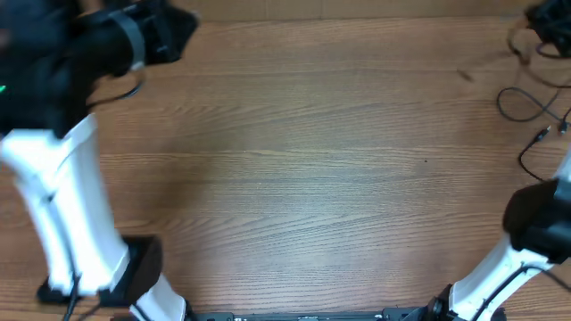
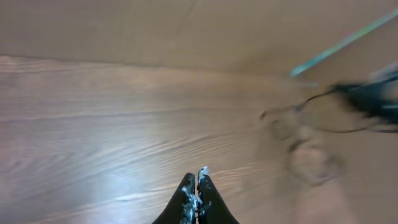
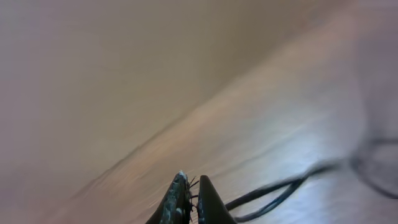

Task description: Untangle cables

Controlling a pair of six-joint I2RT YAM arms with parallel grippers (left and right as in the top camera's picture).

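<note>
My left gripper has its fingers shut, and I will swing it over bare wood to the right in the overhead view, opening those fingers.
The cables [image 1: 525,100] are thin black cords lying in loose loops at the table's far right, with small plug ends [image 1: 543,135] near the edge. My right gripper [image 1: 546,22] is over their far end at the top right corner. In the right wrist view its fingers [image 3: 191,184] are shut, and a looped cable [image 3: 280,190] runs off just right of them; a thin cord shows between the jaws. My left gripper [image 1: 183,27] is at the far left, shut and empty [image 2: 196,179] above bare wood. The left wrist view shows the cables [image 2: 314,102] blurred, far to the right.
The wooden table [image 1: 312,169] spans the view. The left arm's white link [image 1: 67,205] crosses the left side and the right arm's dark joint [image 1: 535,218] stands at the lower right. A blurred teal line [image 2: 342,40] lies beyond the table.
</note>
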